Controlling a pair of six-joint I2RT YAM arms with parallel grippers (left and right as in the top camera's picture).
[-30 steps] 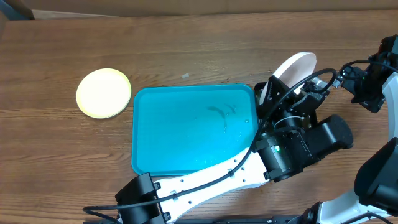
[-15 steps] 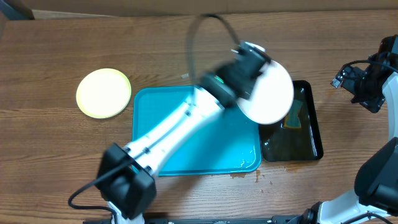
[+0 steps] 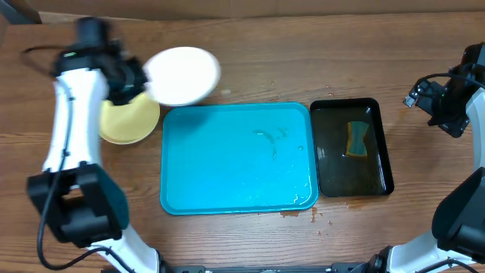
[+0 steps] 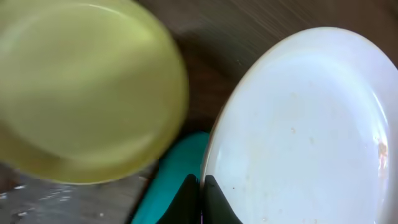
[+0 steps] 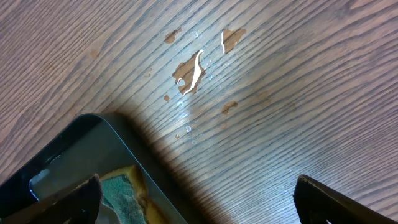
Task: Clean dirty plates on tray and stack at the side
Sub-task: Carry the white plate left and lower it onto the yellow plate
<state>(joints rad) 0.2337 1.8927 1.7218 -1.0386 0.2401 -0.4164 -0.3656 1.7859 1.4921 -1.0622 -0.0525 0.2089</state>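
I should next move my left gripper to the left in the overhead view and back, then lower the white plate onto the yellow-green plate [image 3: 125, 121] beside the tray [image 3: 227, 205].
My left gripper [image 3: 140, 80] is shut on the rim of a white plate [image 3: 182, 75] and holds it above the table, left of the tray's far corner. In the left wrist view the jaws [image 4: 201, 199] pinch the white plate's [image 4: 305, 130] edge. A pale yellow-green plate [image 3: 125, 121] lies on the table below it, and also shows in the left wrist view [image 4: 81, 87]. The turquoise tray [image 3: 227, 205] holds no plates, only some water. My right gripper [image 3: 424, 95] is open and empty, off to the far right; its jaws [image 5: 199, 199] hang over bare table. A third plate is not in view.
A narrow black tray [image 3: 379, 182] right of the turquoise tray holds dark water and a yellow-green sponge [image 3: 355, 139], also seen in the right wrist view [image 5: 121, 193]. Water drops lie on the wood [image 5: 189, 71] and by the tray's front edge [image 3: 299, 214].
My left arm has swung from the black tray across the turquoise tray to the left, carrying the white plate to above the yellow-green plate. The black tray and sponge are uncovered.
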